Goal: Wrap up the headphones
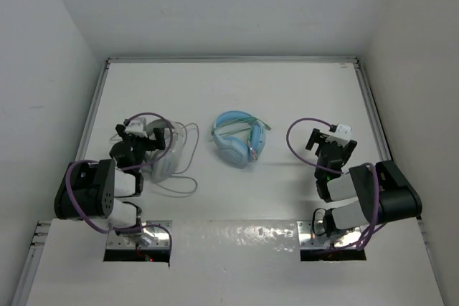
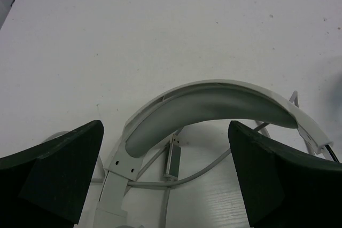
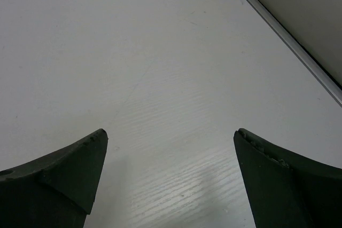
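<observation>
The space inside the headband is open, so one finger can go in. My left gripper will next move outward, turn and go down astride the headband's far arch (image 1: 160, 126) (image 2: 214, 93).
The headphones (image 1: 165, 157) lie on the white table at the left, pale cups and a grey headband (image 2: 214, 102), with the thin whitish cable (image 1: 188, 170) looped loosely around them to the right. In the left wrist view the cable (image 2: 214, 161) and its metal USB plug (image 2: 172, 158) lie under the headband's arch. My left gripper (image 1: 142, 134) hovers just over the headphones, open, its dark fingers (image 2: 59, 169) standing wide on either side of the headband and touching nothing. My right gripper (image 1: 331, 142) is open over bare table (image 3: 160, 68), far from the headphones.
Light blue headphones (image 1: 240, 138) lie in the middle of the table between the two arms. A raised rail (image 3: 288, 36) runs along the table's right edge, and white walls enclose the table on three sides.
</observation>
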### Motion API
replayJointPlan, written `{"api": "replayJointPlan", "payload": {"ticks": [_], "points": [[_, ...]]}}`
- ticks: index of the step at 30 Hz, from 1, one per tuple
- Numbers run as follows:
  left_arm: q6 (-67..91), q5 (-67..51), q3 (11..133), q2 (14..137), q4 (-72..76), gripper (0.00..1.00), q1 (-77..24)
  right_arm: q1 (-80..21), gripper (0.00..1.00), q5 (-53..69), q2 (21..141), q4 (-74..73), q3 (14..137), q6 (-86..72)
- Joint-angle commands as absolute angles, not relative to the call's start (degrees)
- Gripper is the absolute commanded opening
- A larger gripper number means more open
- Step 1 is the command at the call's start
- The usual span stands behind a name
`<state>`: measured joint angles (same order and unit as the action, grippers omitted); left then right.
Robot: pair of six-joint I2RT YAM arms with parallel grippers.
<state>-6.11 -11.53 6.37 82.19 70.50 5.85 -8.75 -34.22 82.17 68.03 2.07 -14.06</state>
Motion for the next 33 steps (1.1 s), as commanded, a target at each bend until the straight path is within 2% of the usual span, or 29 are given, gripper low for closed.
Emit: {"api": "replayJointPlan", "payload": {"ticks": [1, 3, 5, 6, 7, 8, 9, 10, 11, 14, 15, 19, 23, 26, 32, 33], "points": [[-5.62, -13.01, 7.65, 82.27, 73.22, 1.00, 6.77, -8.70, 0.99, -33.66, 81.47, 70.31, -2.81, -15.29], [-7.19, -16.85, 7.91, 82.00, 73.04, 1.00, 6.77, -8.70, 0.99, -32.09, 80.43, 70.23, -3.16, -14.85], [-10.53, -27.55, 9.74, 79.73, 66.84, 0.97, 8.78, -8.79, 0.99, -29.46, 77.53, 68.56, -3.17, -12.66], [-14.11, -38.56, 17.85, 79.28, 61.23, 0.95, 9.31, -8.79, 0.99, -28.57, 75.95, 65.86, -1.77, -12.40], [-19.46, -45.98, 24.98, 78.93, 48.38, 0.93, 10.45, -8.79, 0.99, -27.78, 74.11, 59.22, -0.63, -12.22], [-26.04, -49.36, 33.49, 80.32, 19.37, 0.92, 10.20, -8.79, 0.99, -27.60, 70.00, 55.15, -0.27, -12.30], [-32.54, -53.66, 46.54, 81.55, 10.29, 0.88, 9.76, -8.88, 0.99, -27.60, 68.13, 51.19, 3.83, -12.30], [-34.96, -54.92, 51.28, 83.65, -3.81, 0.85, 9.76, -8.79, 0.99, -26.81, 66.38, 45.50, 5.08, -14.22], [-38.20, -55.28, 55.16, 84.19, -9.17, 0.84, 9.49, -8.79, 0.99, -25.33, 62.79, 43.26, 6.05, -14.06], [-51.99, -45.65, 63.88, 83.85, -22.11, 0.85, 6.51, -8.88, 0.99, -15.58, 57.07, 36.67, 9.40, -12.04], [-60.73, -38.83, 67.90, 84.11, -25.63, 0.86, 5.55, -8.88, 0.99, -13.38, 56.00, 33.00, 11.41, -11.69], [-82.41, -28.32, 75.05, 89.36, -46.62, 0.90, 2.12, -10.01, 0.99, -3.44, 53.96, 23.66, 17.83, -8.63], [-89.98, -22.25, 74.45, 94.73, -48.25, 0.92, 0.09, -15.46, 0.99, -2.02, 55.63, 16.97, 22.58, -3.70], [-91.57, -22.41, 74.09, 98.17, -46.76, 0.91, -1.23, -20.12, 0.99, -0.19, 57.48, 14.25, 24.34, 0.17], [-86.85, -21.62, 71.72, 104.23, -36.57, 0.92, -2.98, -22.67, 0.99, 4.13, 59.06, 13.62, 25.31, 1.32], [-86.14, -21.80, 71.72, 106.15, -35.61, 0.90, -3.60, -23.02, 0.99, 4.74, 59.32, 13.88, 25.31, 1.23]]}}
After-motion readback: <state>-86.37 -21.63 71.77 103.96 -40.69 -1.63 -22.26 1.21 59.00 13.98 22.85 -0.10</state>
